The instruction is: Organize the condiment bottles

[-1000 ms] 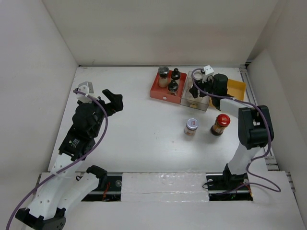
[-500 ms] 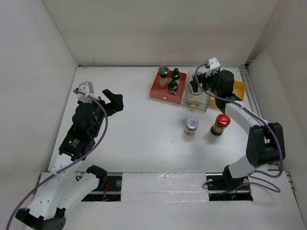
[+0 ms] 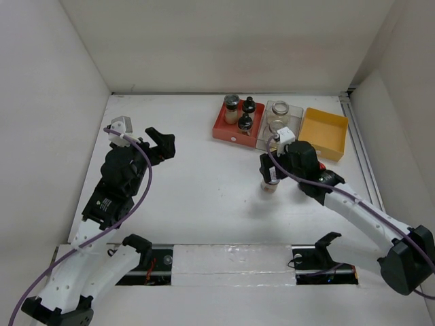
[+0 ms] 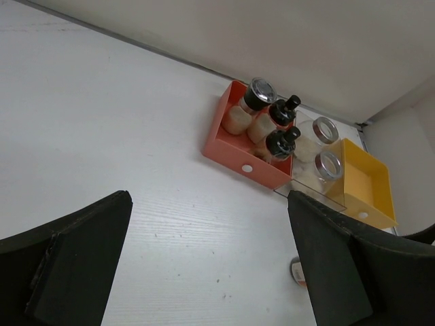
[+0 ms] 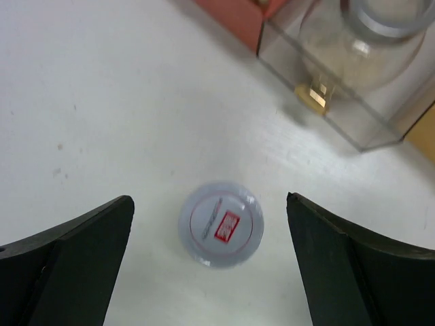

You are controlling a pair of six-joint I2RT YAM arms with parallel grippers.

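Note:
I should next move my right gripper straight down around the rim of the jar's red-marked lid (image 5: pixel 221 224) and close it, because the lid is already lined up below the gap between its open fingers.
The silver-lidded labelled jar (image 3: pixel 270 182) stands on the table, its lid with a red mark (image 5: pixel 221 224) straight below my right gripper (image 5: pixel 212 268), which is open and hovers over it (image 3: pixel 269 167). The red tray (image 3: pixel 231 129) holds the grey-lidded shaker (image 3: pixel 232 103) and two black-capped shakers (image 3: pixel 249 105). The clear tray (image 3: pixel 289 146) holds two squat glass jars (image 3: pixel 279 109). The red-capped brown bottle is hidden under my right arm. My left gripper (image 3: pixel 160 144) is open and empty at the far left, well away from the trays (image 4: pixel 211 272).
A yellow tray (image 3: pixel 325 125) stands right of the clear tray with nothing showing in it. White walls close the table at the back and both sides. The right arm stretches across the right half of the table.
My right gripper has left the clear tray, where a second glass jar now stands, and moved near and left over the silver-lidded jar. The left arm has not moved.

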